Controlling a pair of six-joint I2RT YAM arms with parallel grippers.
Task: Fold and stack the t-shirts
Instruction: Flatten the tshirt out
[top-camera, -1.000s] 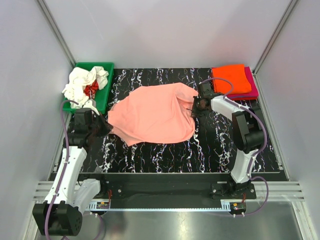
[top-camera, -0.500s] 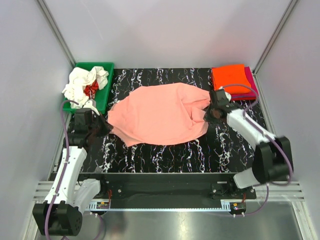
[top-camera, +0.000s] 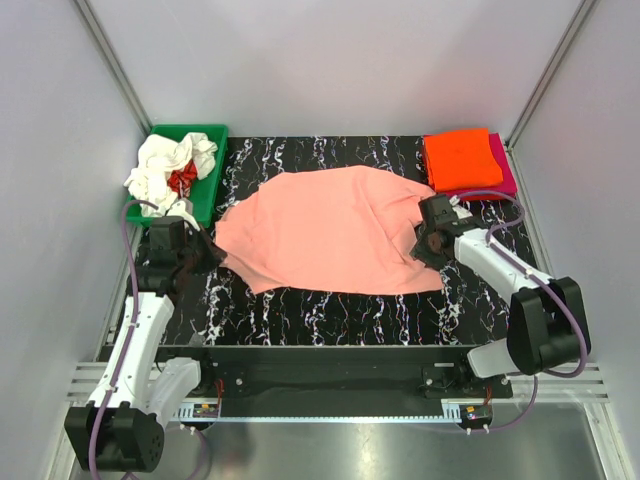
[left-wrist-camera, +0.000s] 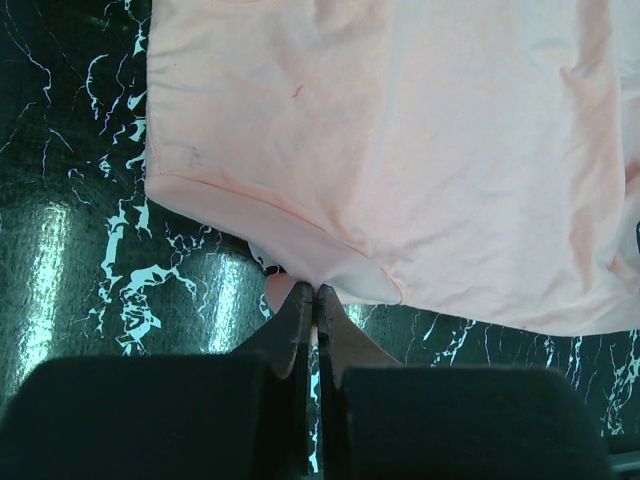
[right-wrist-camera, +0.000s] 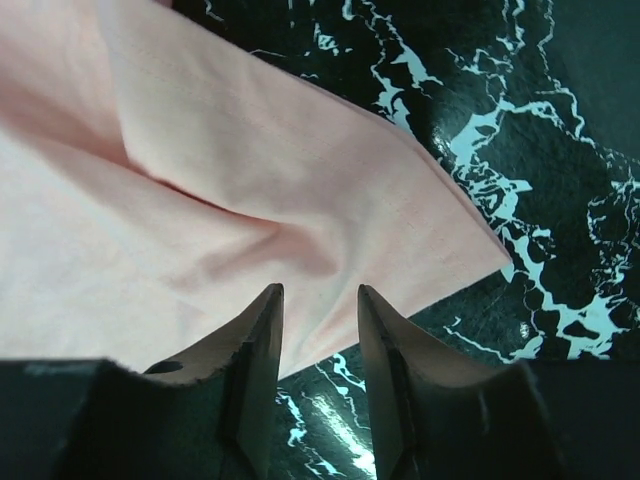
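The shirt's near corner lies unheld below my right gripper and to its right in the top view. I will move my right gripper back and down onto that corner next.
A salmon-pink t-shirt (top-camera: 330, 235) lies spread across the black marbled table (top-camera: 340, 315). My left gripper (top-camera: 200, 250) is shut on the shirt's left edge (left-wrist-camera: 330, 275), the cloth pinched at the fingertips (left-wrist-camera: 316, 292). At the shirt's right corner (right-wrist-camera: 440, 240) my right gripper (top-camera: 428, 245) stands open, its fingers (right-wrist-camera: 262, 330) over the hem with nothing between them (right-wrist-camera: 320, 300). A folded orange t-shirt (top-camera: 460, 158) rests on a magenta one (top-camera: 503, 172) at the back right. White (top-camera: 160, 165) and red (top-camera: 182, 178) t-shirts are crumpled in the bin.
A green plastic bin (top-camera: 208, 175) stands at the back left corner, its white shirts spilling over the left rim. Grey walls close in the table on three sides. Bare marbled surface shows along the front strip (top-camera: 380, 320).
My right gripper dragged the shirt's right side out to the right and toward the front, spreading it flat, then opened and let the corner go. The left gripper kept its hold and place.
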